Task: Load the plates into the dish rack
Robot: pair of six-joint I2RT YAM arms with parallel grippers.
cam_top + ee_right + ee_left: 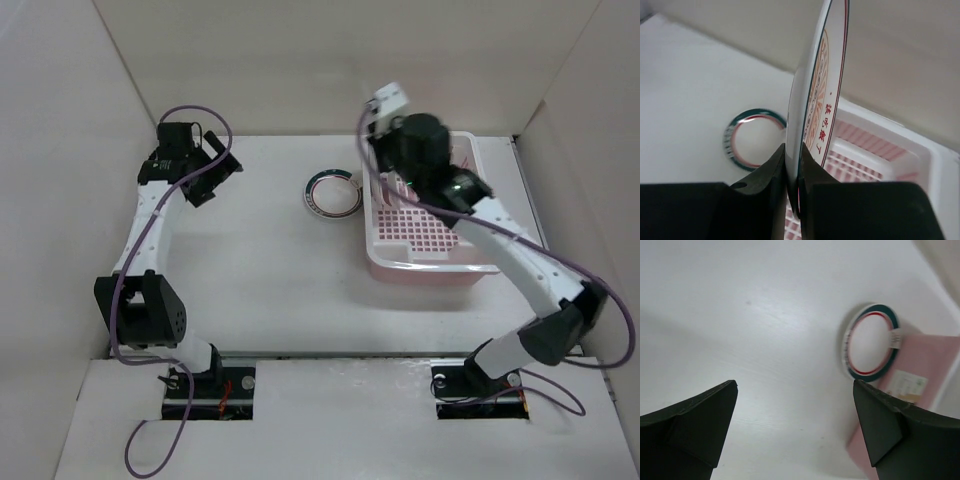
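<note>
Toward the right in the top view and down, I need to bring my right gripper to the rack's slatted far part, since the sunburst plate hangs edgewise, and release it.
My right gripper (793,148) is shut on the rim of a white plate with an orange sunburst centre (816,95), held on edge above the pale pink dish rack (920,150). In the top view this gripper (386,122) hangs over the rack's far left corner (420,265). A white plate with a dark green rim band (333,192) lies flat on the table just left of the rack. It also shows in the left wrist view (871,341) and the right wrist view (752,139). My left gripper (794,385) is open and empty, raised at the far left (213,168). Two other plates stand in the rack's left side.
Cardboard walls (80,120) close in the table on the left, back and right. The rack's side (935,365) bears a paper label. The right arm (500,240) crosses over the rack and hides much of its floor.
</note>
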